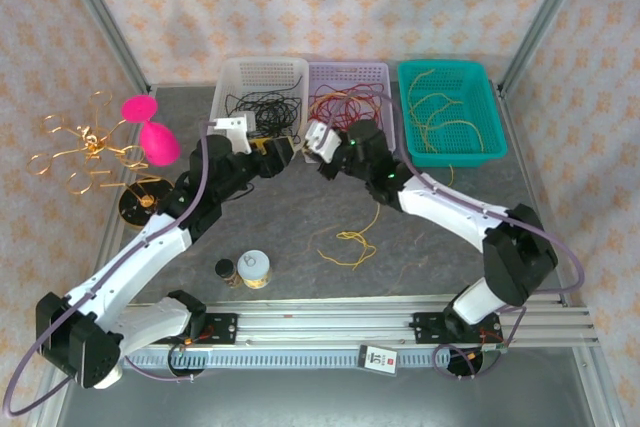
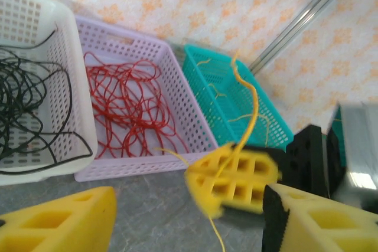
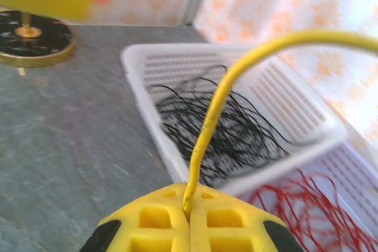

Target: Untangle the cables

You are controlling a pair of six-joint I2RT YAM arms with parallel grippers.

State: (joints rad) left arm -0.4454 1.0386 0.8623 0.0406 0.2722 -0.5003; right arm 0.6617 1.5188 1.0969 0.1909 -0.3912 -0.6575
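My right gripper moves outward past the lilac basket and down into the teal basket (image 1: 440,115) next, to release the yellow cable where other yellow cables already lie.
My right gripper (image 3: 190,212) is shut on a yellow cable (image 3: 215,110) that rises from between its fingertips and bends off to the right. From above, the right gripper (image 1: 312,147) sits in front of the baskets, close to my left gripper (image 1: 283,152). The left gripper (image 2: 189,222) is open, with its yellow fingers (image 2: 59,219) wide apart; the right gripper's fingers (image 2: 233,181) with the yellow cable (image 2: 251,110) lie between them. More yellow cables (image 1: 350,239) lie looped on the table.
Three baskets line the back: a white one (image 1: 228,82) with black cables, a lilac one (image 1: 385,77) with red cables, a teal one (image 1: 490,87) with yellow cables. A gold wire ornament (image 1: 85,142), a pink object (image 1: 150,132) and two small jars (image 1: 255,269) stand at the left.
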